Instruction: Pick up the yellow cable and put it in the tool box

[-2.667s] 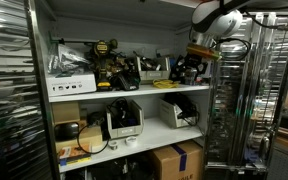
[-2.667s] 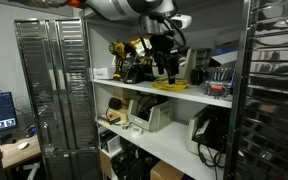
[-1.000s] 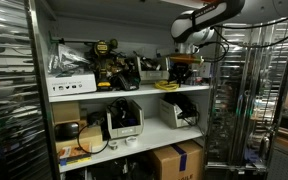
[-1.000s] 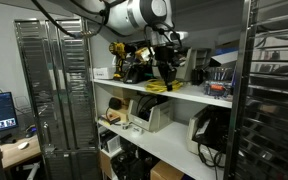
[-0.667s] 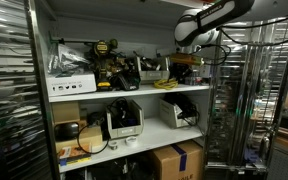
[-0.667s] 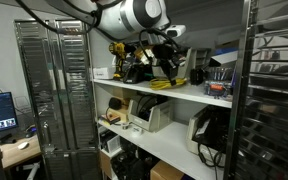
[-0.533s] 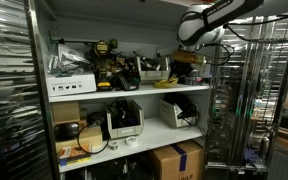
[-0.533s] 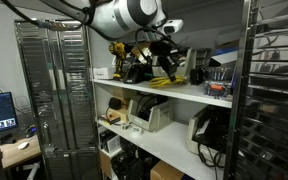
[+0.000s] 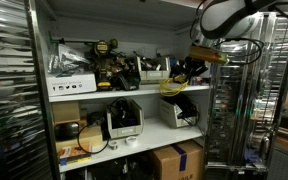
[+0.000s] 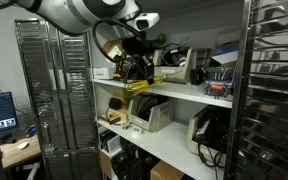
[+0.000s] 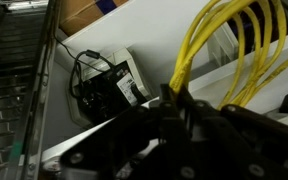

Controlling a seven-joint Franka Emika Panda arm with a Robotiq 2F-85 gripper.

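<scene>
The yellow cable hangs below the bin's rim, so the robot will next lift its gripper and carry it over the grey bin (image 9: pixel 155 73) beside it on the top shelf.
The yellow cable (image 11: pixel 229 50) runs as several thin strands from between my dark fingers up to the right in the wrist view. My gripper (image 11: pixel 174 100) is shut on it. In both exterior views the gripper (image 9: pixel 192 64) (image 10: pixel 134 68) hangs in front of the top shelf, with the yellow cable (image 9: pixel 174 86) (image 10: pixel 139 88) dangling in a bundle just below it, off the shelf board. I cannot make out a tool box for certain among the dark cases on the shelf.
The white top shelf (image 9: pixel 134 93) carries a yellow drill (image 9: pixel 106 48), dark cases and a white box (image 9: pixel 72 84). Open grey bins (image 9: pixel 122 120) sit one shelf down, cardboard boxes (image 9: pixel 176 162) below. Wire racks (image 9: pixel 234 110) (image 10: pixel 44 90) stand at the sides.
The gripper, shut on the yellow cable, has pulled it off the shelf board and carried it outward, away from the back of the shelf.
</scene>
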